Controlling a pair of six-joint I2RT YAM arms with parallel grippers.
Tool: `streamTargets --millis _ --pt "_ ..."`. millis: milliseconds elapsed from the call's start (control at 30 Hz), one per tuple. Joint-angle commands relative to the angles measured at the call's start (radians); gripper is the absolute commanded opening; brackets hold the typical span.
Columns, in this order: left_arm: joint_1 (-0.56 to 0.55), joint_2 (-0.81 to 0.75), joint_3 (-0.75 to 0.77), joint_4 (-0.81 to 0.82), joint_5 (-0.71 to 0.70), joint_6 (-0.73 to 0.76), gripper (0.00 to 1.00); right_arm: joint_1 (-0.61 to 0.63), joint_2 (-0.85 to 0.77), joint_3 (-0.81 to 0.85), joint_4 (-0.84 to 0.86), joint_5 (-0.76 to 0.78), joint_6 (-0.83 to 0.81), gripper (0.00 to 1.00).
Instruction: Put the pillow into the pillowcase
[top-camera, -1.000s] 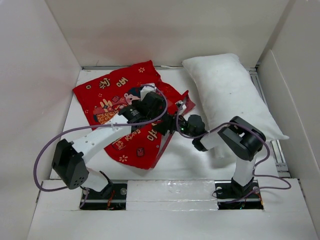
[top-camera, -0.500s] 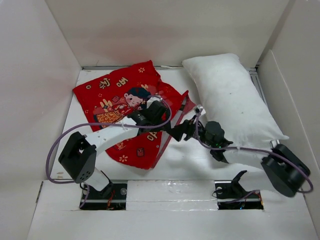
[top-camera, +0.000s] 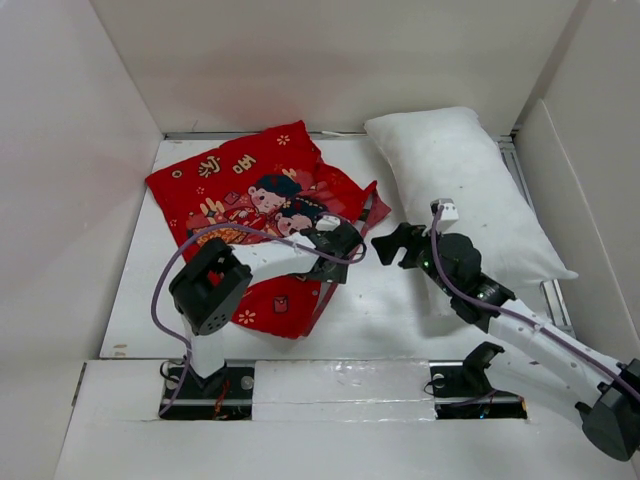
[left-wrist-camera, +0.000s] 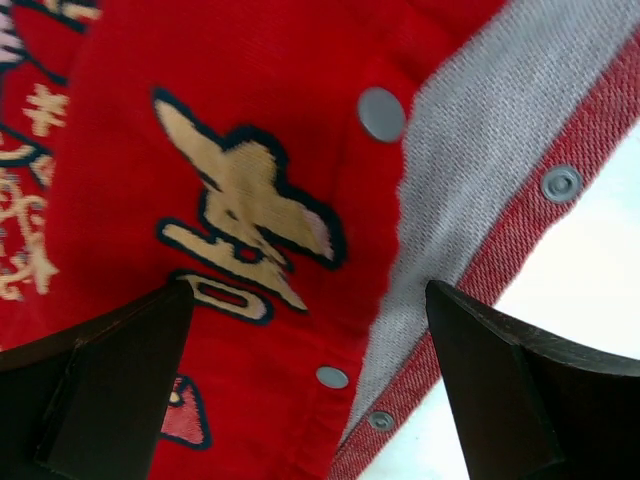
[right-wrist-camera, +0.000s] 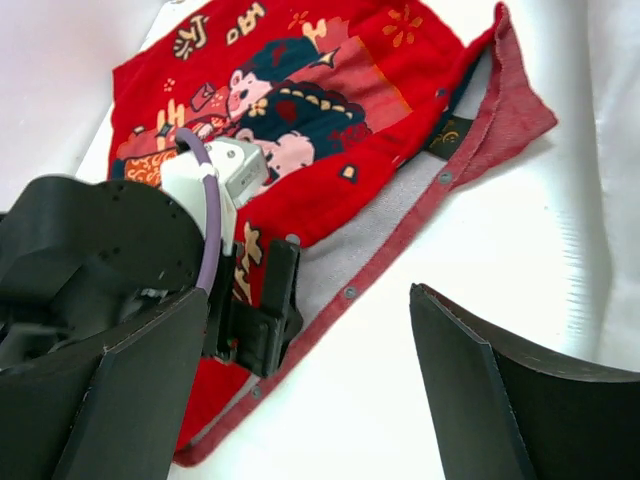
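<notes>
My left gripper is about to move outward toward the farther snap, and then it will close on the snap-lined red edge (left-wrist-camera: 391, 205) above the grey lining (left-wrist-camera: 480, 150).
The red pillowcase (top-camera: 245, 190) lies flat at the back left, printed side up, its snap-button opening along the right edge. The left wrist view shows that edge close up (left-wrist-camera: 250, 120), with the grey lining (left-wrist-camera: 480, 150) exposed. My left gripper (top-camera: 335, 258) hovers open right over this edge, with nothing between its fingers (left-wrist-camera: 110, 390). The white pillow (top-camera: 460, 190) lies at the back right. Between pillowcase and pillow, my right gripper (top-camera: 395, 245) is open and empty above bare table. Its wrist view shows the pillowcase (right-wrist-camera: 330, 80), the left gripper (right-wrist-camera: 265, 310) and the pillow's edge (right-wrist-camera: 615, 150).
White walls enclose the table (top-camera: 370, 310) on three sides. A metal rail (top-camera: 555, 300) runs along the right side beside the pillow. Purple cables (top-camera: 160, 290) loop off both arms.
My right arm swung out to the right and its gripper drew back from the pillowcase edge, opening wider. My left gripper slid right and nearer, onto the pillowcase's open edge.
</notes>
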Motion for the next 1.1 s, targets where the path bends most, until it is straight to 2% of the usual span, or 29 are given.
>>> streamTargets --millis 0,333,600,733,900,1033,1067 --pt "0.000 -0.011 0.075 -0.075 -0.106 -0.025 1.00 -0.014 -0.049 0.010 -0.067 0.019 -0.031 0.87" --pt "0.000 0.072 0.177 -0.141 -0.187 -0.050 1.00 -0.023 -0.060 0.010 -0.086 0.008 -0.040 0.88" --pt "0.000 0.118 0.189 -0.184 -0.258 -0.090 0.91 -0.024 -0.050 0.010 -0.086 -0.001 -0.040 0.88" --pt "0.000 0.109 0.189 -0.174 -0.258 -0.090 0.77 -0.024 -0.038 0.020 -0.086 -0.011 -0.040 0.88" --pt "0.000 0.100 0.218 -0.174 -0.286 -0.081 0.47 -0.024 -0.029 0.020 -0.086 -0.021 -0.040 0.88" --pt "0.000 0.100 0.238 -0.184 -0.304 -0.081 0.35 -0.024 -0.029 0.020 -0.086 -0.031 -0.040 0.88" --pt "0.000 0.100 0.247 -0.184 -0.304 -0.070 0.29 -0.024 -0.029 0.020 -0.086 -0.031 -0.040 0.88"
